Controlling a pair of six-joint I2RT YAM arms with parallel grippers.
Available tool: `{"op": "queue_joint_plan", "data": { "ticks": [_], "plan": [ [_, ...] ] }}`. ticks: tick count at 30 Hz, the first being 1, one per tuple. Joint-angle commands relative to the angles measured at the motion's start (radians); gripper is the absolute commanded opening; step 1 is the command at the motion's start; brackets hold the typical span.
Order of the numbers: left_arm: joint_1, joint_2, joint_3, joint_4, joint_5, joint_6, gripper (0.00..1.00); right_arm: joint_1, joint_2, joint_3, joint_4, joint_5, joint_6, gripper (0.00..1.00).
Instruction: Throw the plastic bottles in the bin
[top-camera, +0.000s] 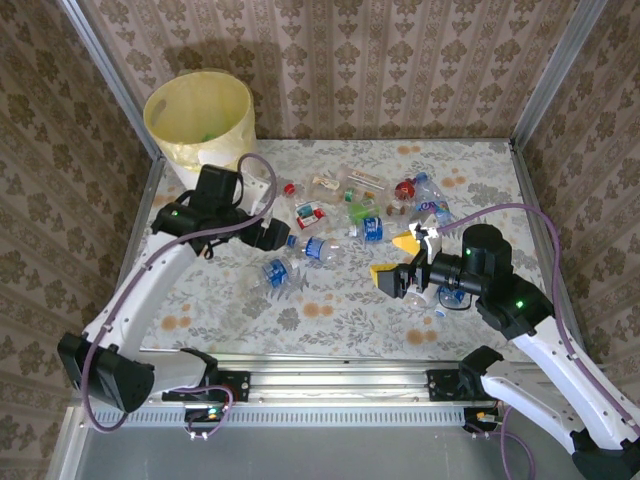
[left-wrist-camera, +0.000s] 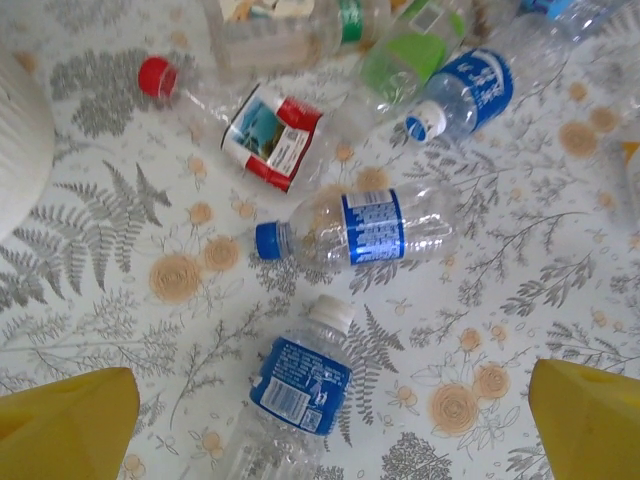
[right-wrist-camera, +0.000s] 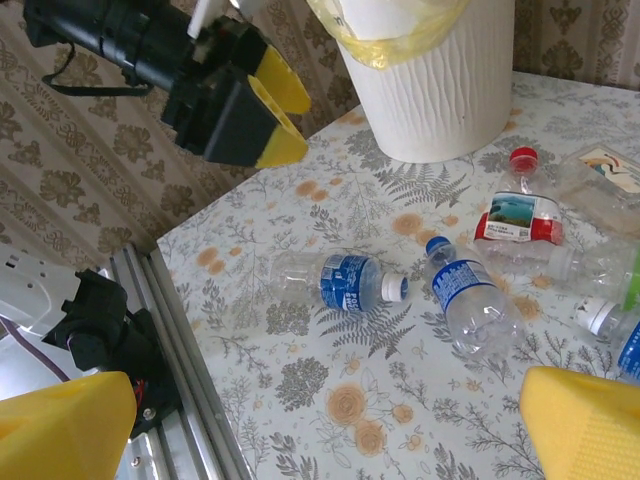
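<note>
The cloth is bare on both sides of the blue label of the white-capped bottle (top-camera: 276, 271) (left-wrist-camera: 302, 386), so my fingers have room there. My left gripper will move down and back with its open fingers on either side of the label.
Several plastic bottles (top-camera: 350, 205) lie scattered across the middle of the flowered table. The pale-yellow bin (top-camera: 200, 115) stands at the far left corner; its ribbed wall (right-wrist-camera: 430, 70) also shows in the right wrist view. My left gripper (top-camera: 283, 243) hovers open over a clear bottle with a white cap and blue label (left-wrist-camera: 295, 390), which lies on the table well below its yellow fingers (left-wrist-camera: 70, 425). Beyond it lie a blue-capped bottle (left-wrist-camera: 365, 230) and a red-capped one (left-wrist-camera: 260, 130). My right gripper (top-camera: 393, 258) is open and holds nothing, right of those bottles (right-wrist-camera: 335, 282).
Patterned walls close in the table on three sides. A metal rail (right-wrist-camera: 170, 330) runs along the near edge. The left gripper (right-wrist-camera: 240, 100) hangs above the table in front of the bin. Bare cloth lies between the bottles and the near rail.
</note>
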Motion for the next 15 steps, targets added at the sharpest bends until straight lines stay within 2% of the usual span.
{"op": "queue_joint_plan", "data": {
  "ticks": [1, 4, 15],
  "plan": [
    [-0.006, 0.040, -0.008, -0.026, -0.051, -0.063, 1.00, 0.008, -0.005, 0.016, -0.018, -0.008, 0.000, 1.00],
    [-0.050, 0.090, -0.011, -0.041, -0.060, -0.079, 1.00, 0.009, -0.007, 0.022, -0.027, -0.004, -0.002, 1.00],
    [-0.080, 0.248, -0.038, -0.056, -0.065, -0.123, 1.00, 0.011, -0.011, 0.017, -0.037, 0.006, 0.004, 1.00]
  ]
}}
